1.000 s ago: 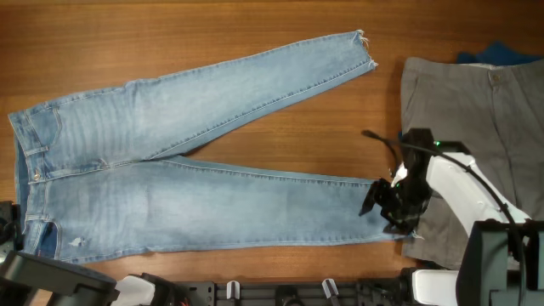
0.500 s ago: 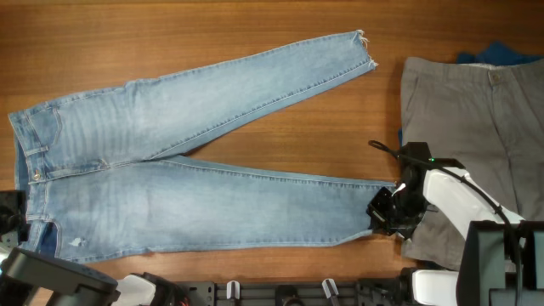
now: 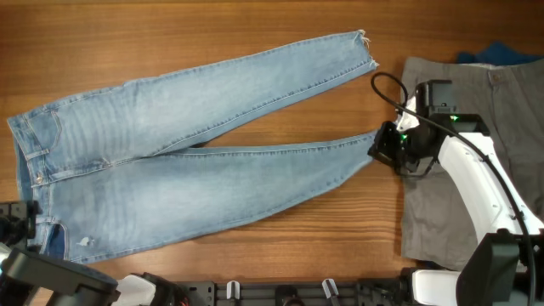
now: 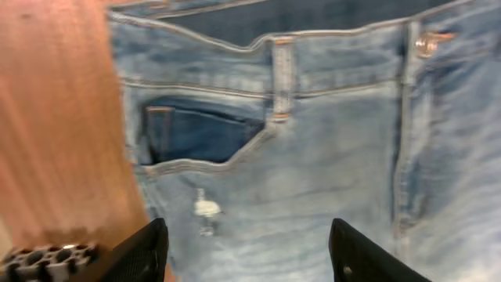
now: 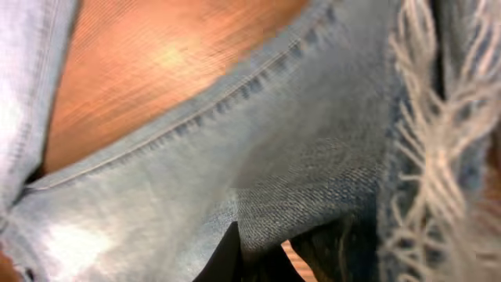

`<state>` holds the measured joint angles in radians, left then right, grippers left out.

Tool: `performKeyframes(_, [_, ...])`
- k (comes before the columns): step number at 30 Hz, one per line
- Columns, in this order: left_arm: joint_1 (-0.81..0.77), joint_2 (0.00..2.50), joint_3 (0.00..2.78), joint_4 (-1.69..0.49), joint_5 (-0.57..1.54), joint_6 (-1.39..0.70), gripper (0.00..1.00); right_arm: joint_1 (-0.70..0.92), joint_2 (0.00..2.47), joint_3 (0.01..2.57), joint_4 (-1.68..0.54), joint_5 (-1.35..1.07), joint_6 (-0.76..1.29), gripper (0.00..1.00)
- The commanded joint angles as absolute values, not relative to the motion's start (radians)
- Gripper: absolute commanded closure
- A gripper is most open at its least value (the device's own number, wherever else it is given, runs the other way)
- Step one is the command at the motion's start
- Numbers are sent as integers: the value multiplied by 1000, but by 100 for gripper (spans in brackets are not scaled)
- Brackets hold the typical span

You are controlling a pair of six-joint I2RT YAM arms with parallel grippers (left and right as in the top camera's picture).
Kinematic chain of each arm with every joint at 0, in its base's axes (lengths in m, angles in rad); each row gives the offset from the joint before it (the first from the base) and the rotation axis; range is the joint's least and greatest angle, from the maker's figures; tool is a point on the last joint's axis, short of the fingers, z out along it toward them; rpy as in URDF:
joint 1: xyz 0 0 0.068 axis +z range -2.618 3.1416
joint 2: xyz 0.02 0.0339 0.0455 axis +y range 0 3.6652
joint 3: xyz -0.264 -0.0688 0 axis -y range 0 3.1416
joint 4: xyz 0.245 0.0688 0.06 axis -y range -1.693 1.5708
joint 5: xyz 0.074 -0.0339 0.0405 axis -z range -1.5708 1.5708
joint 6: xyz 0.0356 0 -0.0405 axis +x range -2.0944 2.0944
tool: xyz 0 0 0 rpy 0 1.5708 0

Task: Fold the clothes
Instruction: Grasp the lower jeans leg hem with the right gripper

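Observation:
The far leg lies flat and apart from the near one, so I will lift my right gripper, move it outward over the far leg's hem (image 3: 361,53) and let go.
The light blue jeans (image 3: 170,161) lie flat on the wooden table, waistband at the left and both legs running right. My right gripper (image 3: 389,146) is shut on the frayed hem of the near leg and holds it off the table. In the right wrist view the denim (image 5: 313,180) is pinched between the dark fingers (image 5: 227,262), with the frayed threads (image 5: 427,157) hanging beside them. My left gripper (image 4: 250,254) hovers open over the waist, by the front pocket (image 4: 196,137), and nothing is between its fingers.
Grey trousers (image 3: 484,102) lie at the right edge, under the right arm. A dark blue garment (image 3: 497,55) peeks out behind them. The far leg's hem (image 3: 364,47) lies near the trousers. A black cable (image 3: 387,85) loops above the right gripper.
The right gripper shut on the near leg's hem and carried it toward the far side, so that leg now slants upward. The left gripper's fingers opened wider.

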<state>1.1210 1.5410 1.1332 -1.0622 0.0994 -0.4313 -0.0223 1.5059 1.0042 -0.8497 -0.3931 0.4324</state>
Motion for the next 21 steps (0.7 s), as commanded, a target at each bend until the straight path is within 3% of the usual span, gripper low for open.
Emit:
performKeyframes(1, [1134, 1537, 1052, -1020, 1, -427, 34, -20, 1497, 1019, -818, -439, 446, 96])
performKeyframes(6, [1159, 1539, 824, -748, 10, -427, 49, -20, 1497, 1019, -818, -439, 445, 96])
performKeyframes(10, [1159, 1539, 789, -727, -12, -427, 57, -20, 1497, 1019, -815, -434, 446, 96])
performKeyframes(14, [1159, 1539, 763, -747, -35, -438, 53, -20, 1497, 1019, -814, -434, 445, 96])
performKeyframes(16, [1159, 1539, 763, -747, -68, -463, 64, -20, 1497, 1019, -815, -425, 446, 96])
performKeyframes(21, [1159, 1579, 751, -703, -109, -506, 64, -20, 1497, 1019, -814, -422, 448, 96])
